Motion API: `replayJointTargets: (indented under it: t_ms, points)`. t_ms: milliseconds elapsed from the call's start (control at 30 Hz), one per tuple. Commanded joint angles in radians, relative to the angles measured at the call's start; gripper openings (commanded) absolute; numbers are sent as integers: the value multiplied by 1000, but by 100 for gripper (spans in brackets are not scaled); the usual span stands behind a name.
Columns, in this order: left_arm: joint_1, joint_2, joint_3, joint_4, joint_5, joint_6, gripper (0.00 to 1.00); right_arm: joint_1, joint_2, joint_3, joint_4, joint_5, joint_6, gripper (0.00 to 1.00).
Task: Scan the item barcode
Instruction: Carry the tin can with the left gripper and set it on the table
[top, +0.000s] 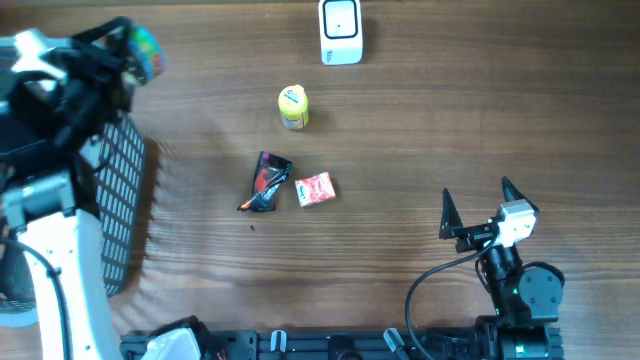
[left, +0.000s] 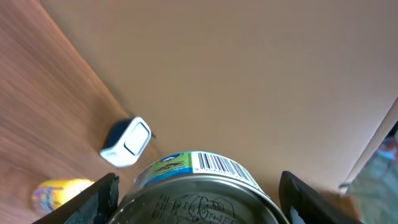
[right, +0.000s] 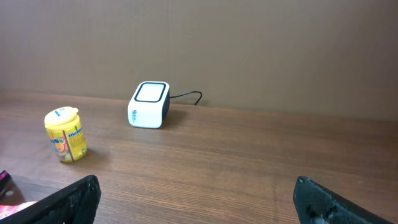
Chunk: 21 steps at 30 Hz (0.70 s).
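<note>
The tabletop past the red packet is clear. The left gripper will next go back and to the right in the overhead view, then down onto that spot.
A tin can (left: 193, 196) with a green and blue label sits between the fingers of my left gripper (left: 199, 202), which is shut on it and holds it off the table. The can's barcode (left: 217, 163) shows in the left wrist view, toward the white scanner (left: 127, 143). From overhead the can (top: 150, 55) and left gripper (top: 125, 45) are at the far left, and the scanner (top: 341, 32) stands at the back middle. My right gripper (top: 475, 205) hovers open and empty at the front right. The right wrist view shows the scanner (right: 149, 104) far ahead.
A yellow tub (top: 293, 107) stands in front of the scanner. A black packet (top: 267, 183) and a red packet (top: 314, 189) lie mid-table. A blue-grey plastic basket (top: 120, 200) is at the left edge, under the left arm.
</note>
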Motion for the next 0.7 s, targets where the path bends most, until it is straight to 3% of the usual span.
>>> replayJointTargets:
  t_ms: [0,233,433,667]
  points:
    - [-112,-14,27,-31,-98,-5,55,4,-8,-1,5,6,12,100]
    - [-305,-9,26,-223,-284,101,55,4,-8,-1,5,6,12,100]
    - [-465,26,26,-247,-356,124,57,4,-8,-1,5,6,12,100]
    - [-623,216,26,-252,-377,123,54,4,-8,-1,5,6,12,100]
